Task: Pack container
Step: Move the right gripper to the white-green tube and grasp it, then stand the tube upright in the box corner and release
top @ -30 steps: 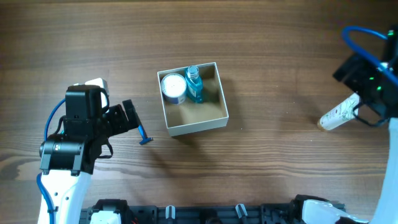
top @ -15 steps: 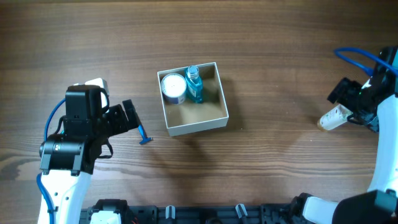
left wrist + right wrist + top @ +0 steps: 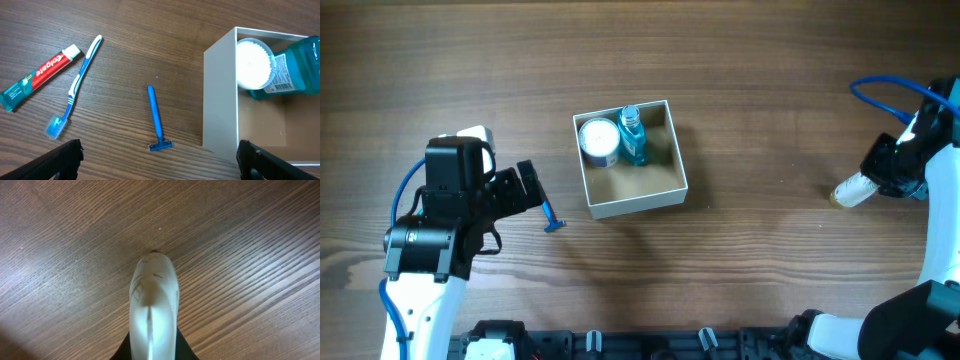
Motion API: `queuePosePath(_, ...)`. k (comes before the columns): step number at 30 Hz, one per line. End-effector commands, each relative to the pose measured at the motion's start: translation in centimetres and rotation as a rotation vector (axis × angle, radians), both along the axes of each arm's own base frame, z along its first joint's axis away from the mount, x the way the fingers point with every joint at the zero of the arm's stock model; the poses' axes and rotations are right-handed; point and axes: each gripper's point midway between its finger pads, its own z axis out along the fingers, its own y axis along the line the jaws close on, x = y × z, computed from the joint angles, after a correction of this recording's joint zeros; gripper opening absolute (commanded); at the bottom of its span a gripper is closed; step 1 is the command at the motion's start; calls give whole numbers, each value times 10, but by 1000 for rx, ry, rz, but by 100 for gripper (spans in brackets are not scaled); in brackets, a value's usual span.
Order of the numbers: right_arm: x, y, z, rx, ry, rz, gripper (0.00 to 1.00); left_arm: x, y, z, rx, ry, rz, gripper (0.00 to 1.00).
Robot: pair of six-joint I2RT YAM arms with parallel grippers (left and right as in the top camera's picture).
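Note:
The container's far corner (image 3: 657, 131) beside the blue bottle has free space. My right gripper should lift the white tube next and then lower it there.
The container (image 3: 638, 203) is a square white-walled box with a tan inside, at the table's middle. It holds a white round jar (image 3: 599, 141) and a blue bottle (image 3: 633, 138). At the far right my right gripper (image 3: 885, 175) is shut on a white tube (image 3: 855, 188) that stands upright on the wood. In the right wrist view the tube (image 3: 152, 305) fills the gap between the dark jaws of the right gripper (image 3: 152, 347). My left gripper (image 3: 535, 188) stands open left of the container, just above a blue razor (image 3: 552, 218).
The left wrist view shows the razor (image 3: 156, 120), a blue and white toothbrush (image 3: 77, 85) and a toothpaste tube (image 3: 37, 75) lying on the wood left of the container's wall (image 3: 220, 100). My left gripper (image 3: 162, 162) has nothing between its fingers.
My right gripper has come down over the white tube and shut on it. The left arm and the container have not moved.

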Motion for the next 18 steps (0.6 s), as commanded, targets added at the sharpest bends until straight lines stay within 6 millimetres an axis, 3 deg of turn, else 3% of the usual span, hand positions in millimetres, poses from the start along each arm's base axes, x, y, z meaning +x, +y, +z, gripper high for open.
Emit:
queuePosePath(1,4,10,13,47,-39,-3,4,2,-3,6,-17,-15,5,100)
queuePosePath(3,14,23,34,74,-110,54,4,2,-3,6,-17,-15,5,100)
queuePosePath(6,30,59,96,64,-259,231,4,2,-3,6,-17,-15,5,100)
queuePosePath(9,37,103,146,35,-344,422,4,2,-3,6,-17,-15,5,100)
queuePosePath(11,41,151,183,33,-434,576,4,2,-3,6,-17,-15,5,100)
queuePosePath(14,43,208,209,47,-529,753,4,2,-3,6,-18,-14,5,100)
queuePosePath(18,58,260,204,-3,-545,916,4,2,-3,6,-18,-15,5,100)
